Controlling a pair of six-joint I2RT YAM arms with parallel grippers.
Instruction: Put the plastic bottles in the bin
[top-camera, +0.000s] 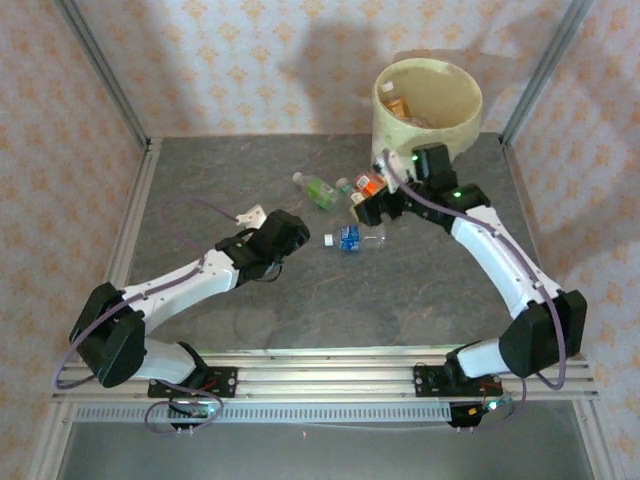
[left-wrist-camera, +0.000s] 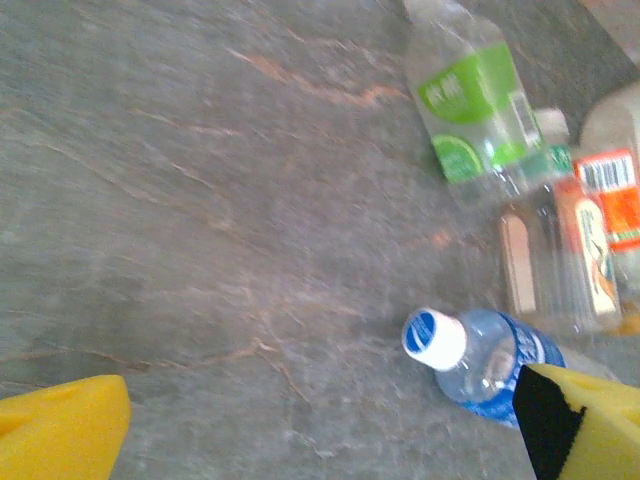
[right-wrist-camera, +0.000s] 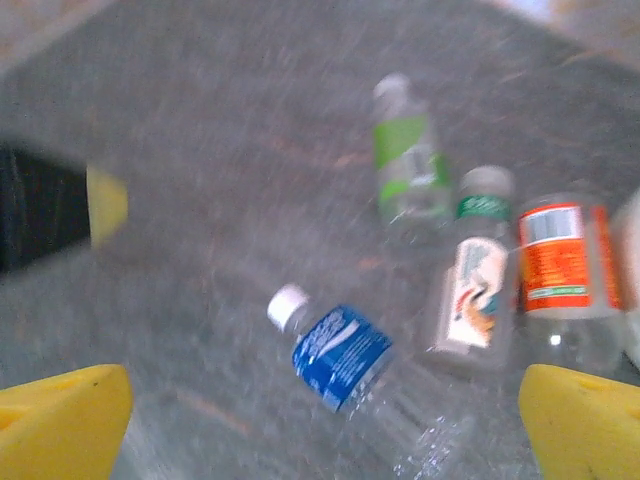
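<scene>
Next, my right gripper lowers almost straight down onto the blue bottle's label (top-camera: 349, 238) (right-wrist-camera: 342, 357), turning because the bottle slants across the gap.
Several plastic bottles lie in a cluster on the grey table. The blue-label bottle (top-camera: 350, 238) (left-wrist-camera: 480, 360) (right-wrist-camera: 345, 355) lies nearest me, the green-label one (top-camera: 316, 188) (left-wrist-camera: 470, 110) (right-wrist-camera: 408, 160) farther back. A white-label bottle (left-wrist-camera: 560, 250) (right-wrist-camera: 475, 290) and an orange-label one (top-camera: 368, 183) (right-wrist-camera: 560, 265) lie to their right. The cream bin (top-camera: 440, 125) stands at the back right with bottles inside. My left gripper (top-camera: 283, 235) (left-wrist-camera: 320, 430) is open, left of the blue bottle. My right gripper (top-camera: 372, 208) (right-wrist-camera: 322, 425) hangs open above the cluster, the blue bottle below its gap.
Metal rails (top-camera: 128, 225) frame the table's left side and run along its near edge. Patterned walls close the back and sides. Bare tabletop (top-camera: 400, 290) stretches in front of the bottles. One yellow fingertip (right-wrist-camera: 105, 205) of the left gripper appears in the right wrist view.
</scene>
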